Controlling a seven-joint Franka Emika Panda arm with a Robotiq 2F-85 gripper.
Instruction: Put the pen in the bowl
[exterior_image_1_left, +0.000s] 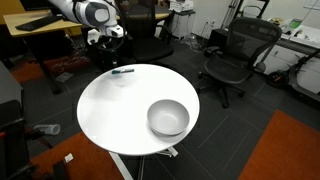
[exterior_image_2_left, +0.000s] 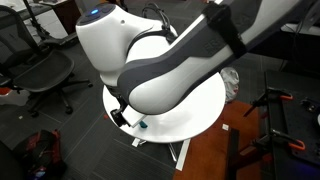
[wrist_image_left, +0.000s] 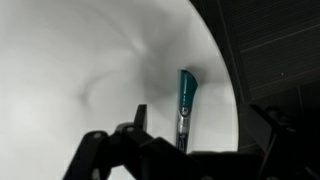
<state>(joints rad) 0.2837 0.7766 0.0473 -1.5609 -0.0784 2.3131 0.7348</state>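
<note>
The gripper moves down and slightly in from the table's edge to the pen's middle (exterior_image_1_left: 123, 71) (wrist_image_left: 185, 110) next, since the pen is below, in line between the open fingers.
The pen (exterior_image_1_left: 123, 71) is a short teal stick lying on the round white table (exterior_image_1_left: 110, 110) close to its far edge. It also shows in the wrist view (wrist_image_left: 186, 103), near the table's rim, and in an exterior view (exterior_image_2_left: 141, 124). The silvery bowl (exterior_image_1_left: 168, 118) stands upright and empty on the near right part of the table; the arm hides it in the other exterior view. My gripper (exterior_image_1_left: 108, 40) hangs above the table edge just beyond the pen. In the wrist view the gripper (wrist_image_left: 203, 125) is open and empty, with the pen between its fingers, below them.
A black office chair (exterior_image_1_left: 235, 55) stands right of the table, and a second chair (exterior_image_2_left: 45, 70) shows in an exterior view. Desks line the back wall. The floor beside the table's base is orange carpet (exterior_image_1_left: 290, 150). The table rim drops off right next to the pen.
</note>
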